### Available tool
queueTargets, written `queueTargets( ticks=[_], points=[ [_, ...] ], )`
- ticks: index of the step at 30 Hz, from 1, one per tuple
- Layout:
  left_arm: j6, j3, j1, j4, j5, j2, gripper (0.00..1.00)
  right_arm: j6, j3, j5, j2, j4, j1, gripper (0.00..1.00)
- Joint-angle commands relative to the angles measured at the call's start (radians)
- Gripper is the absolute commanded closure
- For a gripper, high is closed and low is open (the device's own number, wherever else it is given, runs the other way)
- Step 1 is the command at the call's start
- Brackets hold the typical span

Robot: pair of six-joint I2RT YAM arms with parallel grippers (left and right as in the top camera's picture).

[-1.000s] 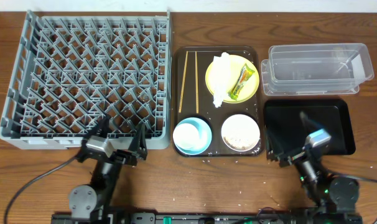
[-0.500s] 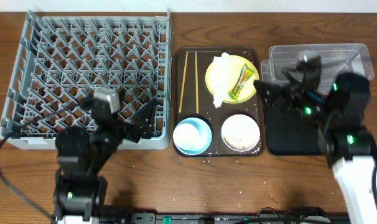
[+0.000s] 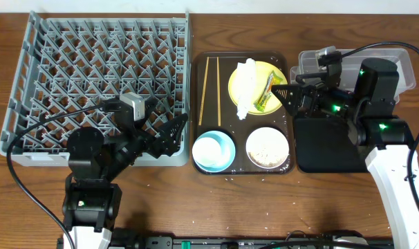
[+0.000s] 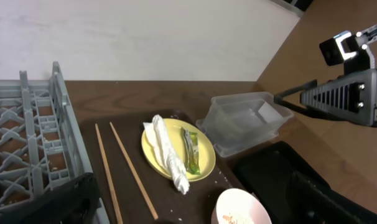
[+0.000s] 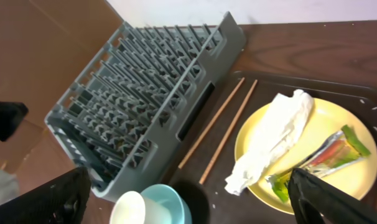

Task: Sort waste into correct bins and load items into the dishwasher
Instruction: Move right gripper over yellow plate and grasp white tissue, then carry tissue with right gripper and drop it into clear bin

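My right gripper next needs to bring its open fingers past the wrapper and down, since the napkin's middle (image 3: 244,91) (image 5: 269,142) lies below and to its left in the overhead view.
The yellow plate (image 3: 275,75) lies on the brown tray and holds the crumpled white napkin (image 3: 245,86) and the green-and-yellow wrapper (image 3: 268,93). The chopsticks (image 3: 208,90) lie to its left. The blue bowl (image 3: 226,153) holds the white cup (image 3: 209,149). The white bowl (image 3: 267,147) holds rice scraps. The grey dish rack (image 3: 92,76) is at the left. The clear tub (image 3: 355,75) and black tray (image 3: 341,142) are at the right. My left gripper (image 3: 169,135) is open and empty over the rack's front right corner. My right gripper (image 3: 289,95) is open and empty beside the plate's right edge.
The brown serving tray (image 3: 223,104) sits between the rack and the bins, with rice crumbs scattered on it. In the right wrist view the plate (image 5: 313,180), napkin (image 5: 272,140), wrapper (image 5: 325,158) and blue bowl (image 5: 170,202) lie below my open fingers (image 5: 188,190). Cables trail over the front table edge.
Both arms rose from the table's front edge. My right gripper has moved left and now reaches the plate's right edge. My left gripper has shifted right to the rack's front right corner.
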Motion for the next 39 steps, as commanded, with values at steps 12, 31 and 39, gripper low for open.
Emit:
queueTargets(
  ticks=[12,31,39],
  points=[
    [-0.047,0.136,0.003,-0.23,-0.024,0.08,0.04,0.013,0.101,0.471,-0.003,-0.102,0.302,0.01],
    [0.087,0.472,0.003,-0.632,-0.228,0.111,0.04,0.039,0.161,0.578,0.213,-0.169,0.334,0.32],
    [0.087,0.472,0.003,-0.653,-0.228,0.115,0.04,0.107,0.161,0.719,0.457,0.077,0.341,0.45]
  ],
)
